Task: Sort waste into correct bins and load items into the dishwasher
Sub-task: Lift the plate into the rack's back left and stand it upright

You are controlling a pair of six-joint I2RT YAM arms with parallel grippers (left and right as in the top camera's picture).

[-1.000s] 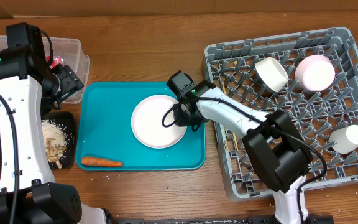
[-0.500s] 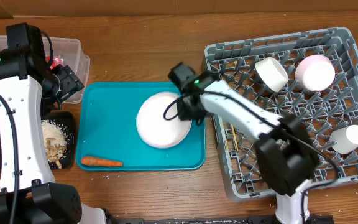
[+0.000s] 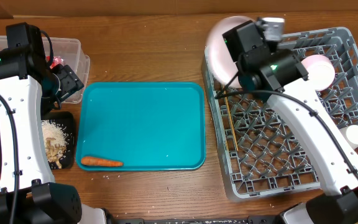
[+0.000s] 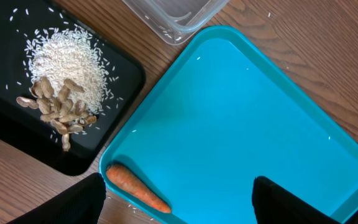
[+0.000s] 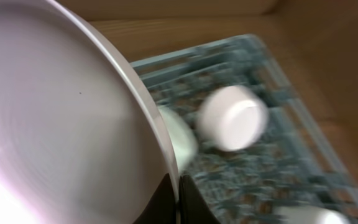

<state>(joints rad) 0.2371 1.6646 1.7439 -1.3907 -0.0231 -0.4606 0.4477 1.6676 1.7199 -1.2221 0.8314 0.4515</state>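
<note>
The rack's slots beside the teal tray are empty. My right gripper lowers, draws back, sets the upright plate into them and releases it next.
My right gripper point(image 5: 178, 194) is shut on the rim of a white plate point(image 5: 61, 130) and holds it up on edge above the far left corner of the grey dish rack point(image 3: 272, 158); the plate also shows in the overhead view point(image 3: 219, 43). A carrot point(image 3: 101, 162) lies at the front left of the teal tray point(image 3: 145, 124). It also shows in the left wrist view point(image 4: 138, 188). My left gripper point(image 4: 176, 202) is open and empty, high above the tray's left side.
A pink bowl point(image 3: 319, 65) and a white cup point(image 3: 355, 134) sit in the rack. A black tray with rice and peanuts point(image 3: 56, 142) lies left of the teal tray. A clear plastic bin point(image 3: 67, 53) stands at the back left.
My right gripper has lifted the white plate off the teal tray and carried it right and back to the rack's far left corner. The left arm has not moved.
</note>
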